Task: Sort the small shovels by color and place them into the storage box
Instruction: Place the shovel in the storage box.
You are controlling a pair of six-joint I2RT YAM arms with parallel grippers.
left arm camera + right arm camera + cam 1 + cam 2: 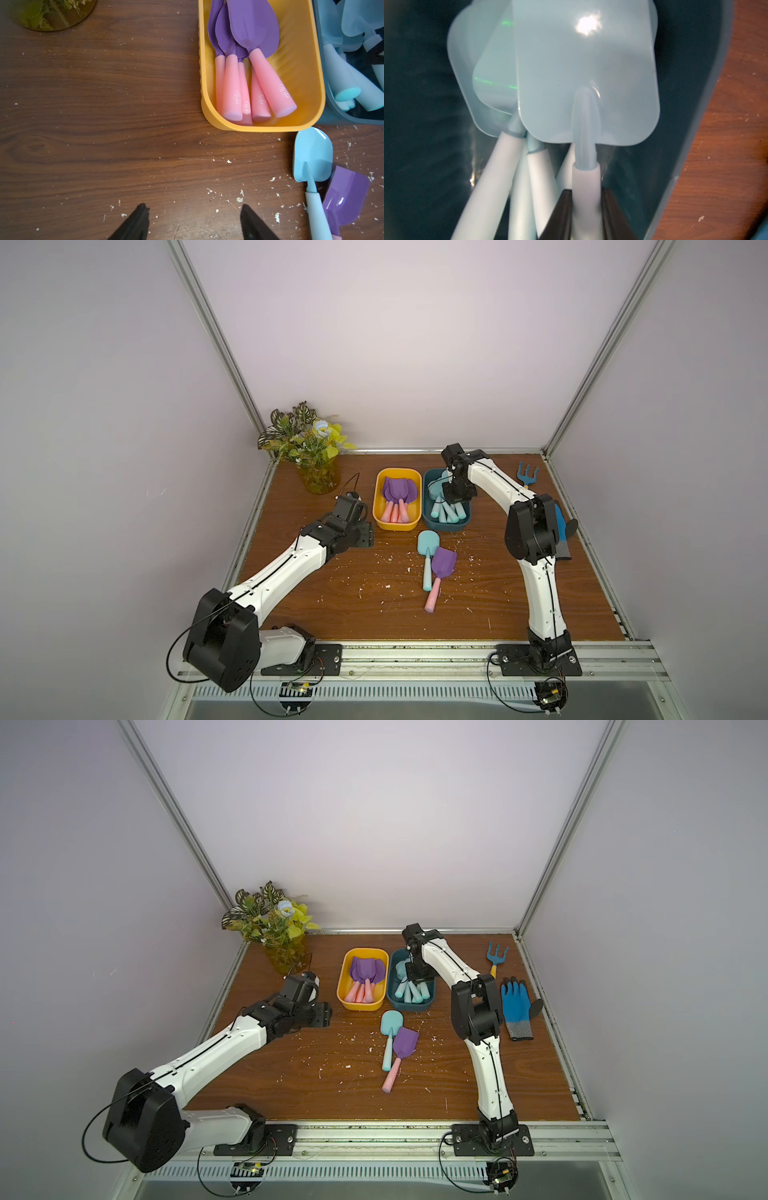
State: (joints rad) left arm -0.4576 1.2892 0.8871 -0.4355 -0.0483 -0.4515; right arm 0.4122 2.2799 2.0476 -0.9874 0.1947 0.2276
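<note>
Next I should move my right gripper down a little deeper and release the handle atop the light-blue handles beneath it, since other light-blue shovels lie in the teal box (446, 527).
Two storage boxes stand side by side at the back. The yellow box (376, 506) holds several purple shovels (255, 31) with pink handles. The dark teal box (446, 527) holds several light-blue shovels (446, 512). My right gripper (586, 191) is down inside the teal box, shut on the handle of a light-blue shovel (585, 72) lying on top of the others. In front of the boxes, a loose light-blue shovel (428, 549) and a purple shovel (442, 562) lie on the table, overlapping. My left gripper (194, 206) hangs open over bare wood, left of the yellow box.
A potted plant (274, 928) stands in the back left corner. A blue rake with a yellow handle (496, 957) and a blue work glove (515, 1006) lie along the right edge. White crumbs are scattered over the wooden table (332, 605).
</note>
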